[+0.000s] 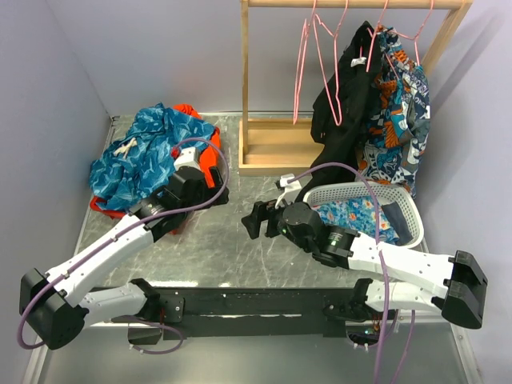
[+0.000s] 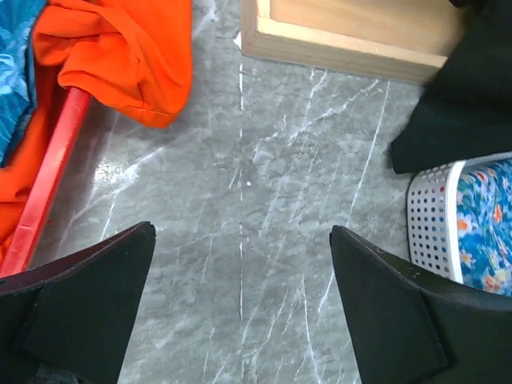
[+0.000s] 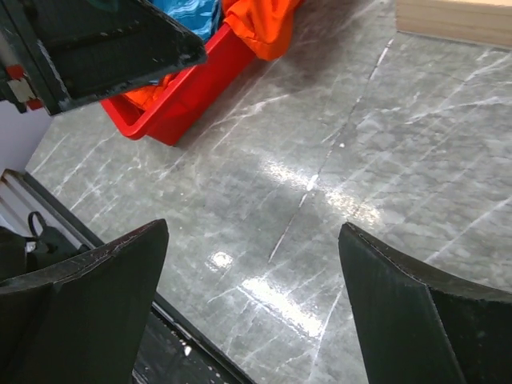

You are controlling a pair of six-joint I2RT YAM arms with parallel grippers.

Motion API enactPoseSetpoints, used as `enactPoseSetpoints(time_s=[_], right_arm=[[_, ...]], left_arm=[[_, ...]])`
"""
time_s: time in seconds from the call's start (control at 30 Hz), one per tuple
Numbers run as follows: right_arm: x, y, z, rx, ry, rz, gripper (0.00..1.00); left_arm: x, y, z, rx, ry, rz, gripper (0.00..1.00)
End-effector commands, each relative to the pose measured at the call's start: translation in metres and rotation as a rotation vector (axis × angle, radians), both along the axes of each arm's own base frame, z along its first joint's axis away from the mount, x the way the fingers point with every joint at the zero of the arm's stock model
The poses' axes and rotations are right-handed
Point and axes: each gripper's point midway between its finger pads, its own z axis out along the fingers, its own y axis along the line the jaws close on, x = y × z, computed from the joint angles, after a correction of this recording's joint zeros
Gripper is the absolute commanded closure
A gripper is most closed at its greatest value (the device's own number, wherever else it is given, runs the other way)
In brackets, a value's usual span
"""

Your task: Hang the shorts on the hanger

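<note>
My left gripper moves its open fingers from bare table onto the shorts' far side next, which lies outward of the gripper and to its left in the top view.
The teal-blue leafy shorts (image 1: 148, 152) with a white drawstring lie heaped on top of an orange garment (image 1: 210, 148) in a red bin at the back left. A corner of them shows in the left wrist view (image 2: 14, 72) and in the right wrist view (image 3: 190, 12). Empty pink hangers (image 1: 302, 56) hang on the wooden rack's rail. My left gripper (image 1: 214, 192) is open and empty just right of the bin, over bare table (image 2: 242, 240). My right gripper (image 1: 254, 218) is open and empty at mid-table, pointing left toward the bin (image 3: 252, 232).
The red bin (image 3: 192, 88) holds the garments. The wooden rack base (image 1: 276, 148) stands at the back centre. A black garment (image 1: 344, 104) and a navy-and-orange floral garment (image 1: 396, 112) hang on the rack. A white basket (image 1: 404, 204) with floral fabric sits at the right.
</note>
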Motion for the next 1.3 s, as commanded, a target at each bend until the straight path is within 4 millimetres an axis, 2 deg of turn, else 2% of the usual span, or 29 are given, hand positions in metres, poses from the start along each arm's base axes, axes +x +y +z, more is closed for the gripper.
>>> enactPoseSetpoints(time_s=[0.0, 0.07, 0.1, 0.13, 0.17, 0.2, 0.23, 0.27, 0.33, 0.37, 0.4, 0.43, 0.47, 0.5, 0.53, 0.57, 0.6, 0.63, 0.67, 0.7, 0.73, 0.77, 0.83, 0.87, 0.93, 0.97, 1.03, 1.13, 1.27], right_arm=[[0.006, -0.008, 0.011, 0.023, -0.028, -0.049, 0.06], [0.004, -0.008, 0.010, 0.024, -0.028, -0.043, 0.05], [0.004, -0.009, 0.010, 0.023, -0.027, -0.043, 0.05], [0.004, -0.009, 0.009, 0.020, -0.027, -0.042, 0.05], [0.005, -0.009, 0.009, 0.020, -0.027, -0.044, 0.05], [0.004, -0.008, 0.008, 0.018, -0.025, -0.043, 0.05], [0.005, -0.009, 0.009, 0.021, -0.027, -0.046, 0.05], [0.004, -0.011, 0.004, 0.001, -0.016, -0.046, 0.05], [0.002, -0.010, 0.003, 0.000, -0.012, -0.039, 0.05], [0.002, -0.010, 0.005, 0.003, -0.013, -0.036, 0.05], [0.001, -0.009, 0.005, 0.003, -0.009, -0.030, 0.05], [0.001, -0.008, 0.006, 0.006, -0.008, -0.028, 0.05], [0.000, -0.008, 0.006, 0.008, -0.006, -0.023, 0.05], [-0.001, -0.008, 0.006, 0.008, -0.003, -0.017, 0.05], [-0.002, -0.007, 0.007, 0.013, -0.001, -0.012, 0.05], [-0.003, -0.007, 0.008, 0.011, -0.001, -0.008, 0.05], [-0.003, -0.007, 0.007, 0.009, 0.001, -0.006, 0.05], [-0.004, -0.008, 0.006, 0.008, 0.003, -0.003, 0.05], [-0.004, -0.008, 0.006, 0.007, 0.000, -0.002, 0.05], [-0.004, -0.008, 0.006, 0.006, 0.003, -0.002, 0.05], [-0.004, -0.008, 0.005, 0.001, 0.003, 0.000, 0.05], [-0.004, -0.007, 0.004, -0.005, 0.004, 0.001, 0.05], [-0.002, -0.007, 0.004, -0.016, 0.003, -0.001, 0.05], [-0.002, -0.007, 0.002, -0.025, 0.006, 0.001, 0.05], [-0.002, -0.005, 0.003, -0.029, 0.006, 0.004, 0.05], [-0.002, -0.004, 0.004, -0.027, 0.004, 0.008, 0.05], [-0.002, -0.005, 0.003, -0.028, 0.006, 0.006, 0.05], [-0.002, -0.006, 0.003, -0.026, 0.004, 0.002, 0.05], [-0.001, -0.006, 0.004, -0.030, 0.000, -0.003, 0.05]], left_arm=[[0.013, 0.002, 0.033, -0.035, -0.072, 0.066, 0.03], [0.023, 0.011, 0.034, 0.002, -0.074, 0.141, 0.04], [0.027, 0.016, 0.047, -0.004, -0.068, 0.191, 0.03], [0.031, 0.022, 0.050, 0.022, -0.060, 0.235, 0.03], [0.040, 0.025, 0.044, 0.044, -0.028, 0.290, 0.03], [0.049, 0.041, 0.062, 0.055, -0.028, 0.357, 0.04], [0.058, 0.046, 0.066, 0.049, -0.021, 0.377, 0.03], [0.071, 0.050, 0.060, 0.050, 0.005, 0.389, 0.03], [0.108, 0.076, 0.074, -0.056, 0.000, 0.436, 0.03], [0.128, 0.083, 0.072, -0.075, 0.005, 0.454, 0.05], [0.147, 0.105, 0.073, -0.085, -0.008, 0.496, 0.11], [0.165, 0.106, 0.081, -0.116, -0.045, 0.481, 0.14], [0.188, 0.109, 0.073, -0.105, -0.041, 0.485, 0.16], [0.202, 0.125, 0.070, -0.103, -0.042, 0.517, 0.24], [0.218, 0.126, 0.069, -0.112, -0.053, 0.502, 0.30], [0.238, 0.136, 0.056, -0.080, -0.048, 0.507, 0.35], [0.249, 0.140, 0.050, -0.066, -0.051, 0.514, 0.41], [0.259, 0.144, 0.044, -0.059, -0.056, 0.516, 0.42], [0.279, 0.149, 0.032, -0.052, -0.068, 0.505, 0.43], [0.287, 0.148, 0.024, -0.058, -0.066, 0.489, 0.46], [0.299, 0.147, 0.001, -0.054, -0.038, 0.466, 0.48], [0.308, 0.150, 0.000, -0.052, -0.048, 0.470, 0.49], [0.320, 0.150, -0.026, -0.050, -0.018, 0.460, 0.53], [0.324, 0.151, -0.031, -0.059, -0.019, 0.455, 0.53], [0.330, 0.151, -0.042, -0.066, -0.014, 0.450, 0.60], [0.332, 0.150, -0.042, -0.074, -0.016, 0.445, 0.62], [0.333, 0.150, -0.040, -0.078, -0.025, 0.449, 0.74], [0.332, 0.152, -0.020, -0.091, -0.074, 0.442, 0.87], [0.327, 0.153, 0.026, -0.085, -0.150, 0.416, 0.93]])
